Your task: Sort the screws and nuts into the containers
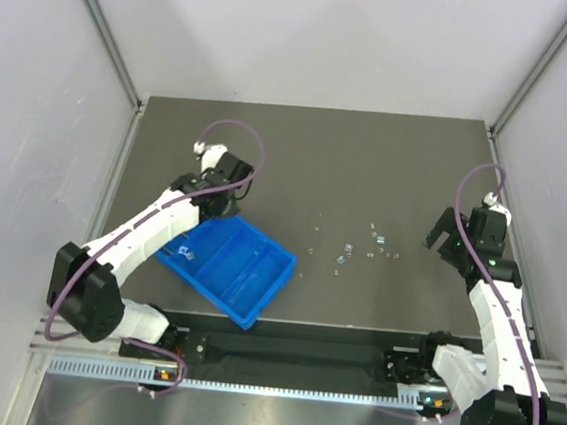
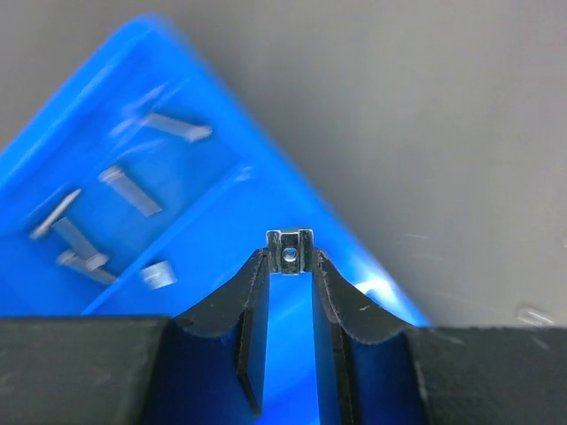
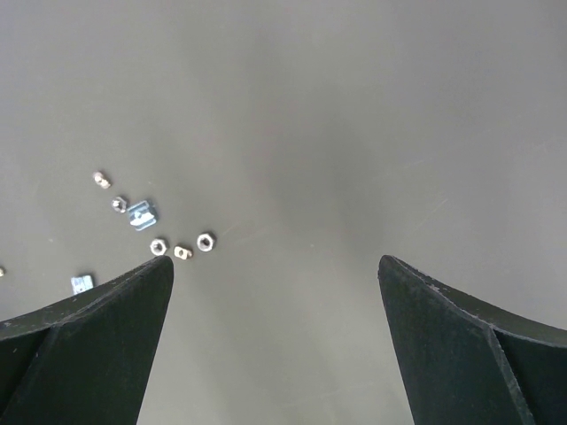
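Next, my left gripper needs to lower, leftward in its wrist view, to release the square nut (image 2: 291, 249), since the tray section holding one nut (image 2: 220, 250) lies below it on that side.
The blue tray (image 1: 220, 268) lies at an angle left of centre. My left gripper (image 1: 218, 206) hovers over the tray's far corner. In the left wrist view it (image 2: 291, 258) is shut on a small square silver nut (image 2: 291, 249) with a centre hole, held above the tray (image 2: 213, 232). Several blurred screws (image 2: 131, 190) lie in one compartment, and one nut (image 2: 158, 274) lies in the adjoining one. My right gripper (image 1: 433, 235) is wide open and empty above the table at the right. In its wrist view (image 3: 275, 260), loose nuts (image 3: 205, 241) lie on the table beside its left finger.
Loose nuts (image 1: 345, 251) are scattered on the dark table between the tray and the right arm, with a few more (image 1: 381, 238) nearer the right gripper. Grey walls enclose the table on three sides.
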Controlling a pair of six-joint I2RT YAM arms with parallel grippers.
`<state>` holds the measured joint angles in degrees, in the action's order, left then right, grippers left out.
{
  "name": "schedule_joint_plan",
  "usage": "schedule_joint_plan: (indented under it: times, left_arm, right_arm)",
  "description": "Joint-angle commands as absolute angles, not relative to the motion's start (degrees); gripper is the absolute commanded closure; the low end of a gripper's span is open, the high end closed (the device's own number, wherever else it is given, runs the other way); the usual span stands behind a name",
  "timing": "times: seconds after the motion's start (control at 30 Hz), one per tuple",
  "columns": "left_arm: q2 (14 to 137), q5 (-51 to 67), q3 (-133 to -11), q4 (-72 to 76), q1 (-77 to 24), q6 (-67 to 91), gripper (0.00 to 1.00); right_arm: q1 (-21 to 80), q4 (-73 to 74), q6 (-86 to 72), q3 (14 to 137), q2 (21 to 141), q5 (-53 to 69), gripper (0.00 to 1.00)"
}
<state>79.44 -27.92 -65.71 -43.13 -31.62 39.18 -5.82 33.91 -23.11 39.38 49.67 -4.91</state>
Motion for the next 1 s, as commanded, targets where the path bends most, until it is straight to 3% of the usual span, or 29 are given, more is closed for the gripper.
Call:
schedule_joint_plan:
  times: [0.0,0.5,0.6,0.73,0.97]
  left_arm:
    - [76.47,-27.51,-61.18,-43.42,-27.52,41.4,0.82]
    - [78.05,-23.82,-54.32,-39.9,-25.66,42.8,0.8]
    - [77.87,-23.99,-55.28,-40.95,-25.66,43.15,0.67]
    - [76.12,-23.38,-57.65,-42.45,-25.75,42.81,0.38]
    - [76.63,-23.81,-69.07,-43.69,-32.59,40.43,0.28]
  right_arm:
    - [-6.42,31.99,-22.94,40.43,51.5,-5.36,0.01]
    - [-6.42,31.47,-23.38,40.17,52.03,-5.54,0.0]
    - [-6.42,31.55,-23.29,40.34,52.12,-5.62,0.0]
    - [-6.42,31.47,-23.12,40.52,52.12,-4.84,0.0]
    - [-6.42,31.2,-23.2,40.78,52.12,-4.48,0.0]
